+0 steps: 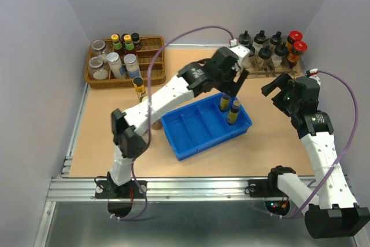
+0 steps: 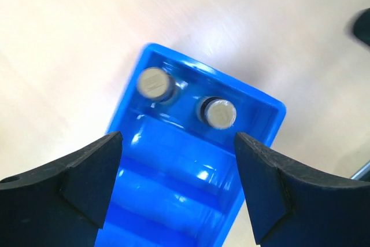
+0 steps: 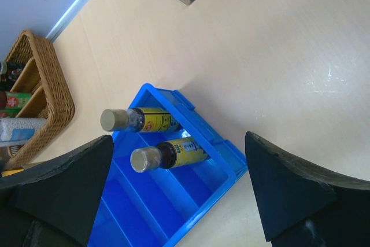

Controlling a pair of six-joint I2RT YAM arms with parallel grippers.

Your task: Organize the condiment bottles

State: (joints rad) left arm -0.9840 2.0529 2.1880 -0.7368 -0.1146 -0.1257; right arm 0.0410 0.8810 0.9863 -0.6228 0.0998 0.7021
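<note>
The third amber bottle's cap point(image 1: 137, 81) is lower, to the left in the top view, so my left gripper needs to swing away from the tray point(image 1: 191, 128) next and go down around that cap.
Two slim amber-yellow bottles point(image 1: 224, 101) point(image 1: 233, 111) with silvery caps stand in the right end compartment of a blue tray point(image 1: 191, 128). A third amber bottle point(image 1: 139, 87) stands on the table beside the wicker basket. My left gripper point(image 1: 232, 87) is open and empty just above the two bottles; the left wrist view shows their caps point(image 2: 155, 83) point(image 2: 219, 113) beyond the fingers point(image 2: 87, 172). My right gripper point(image 1: 276, 92) is open and empty to the right of the tray; its view shows both bottles point(image 3: 147, 121) point(image 3: 176, 153) in the tray point(image 3: 144, 201). Squat jars point(image 1: 98, 47) sit in the basket.
A wicker basket point(image 1: 156, 41) at the back left holds several jars and small bottles; it also shows in the right wrist view point(image 3: 43, 79). A rack of clear cruets with black knob tops point(image 1: 263, 50) and two red-capped jars point(image 1: 296, 41) stand at the back right.
</note>
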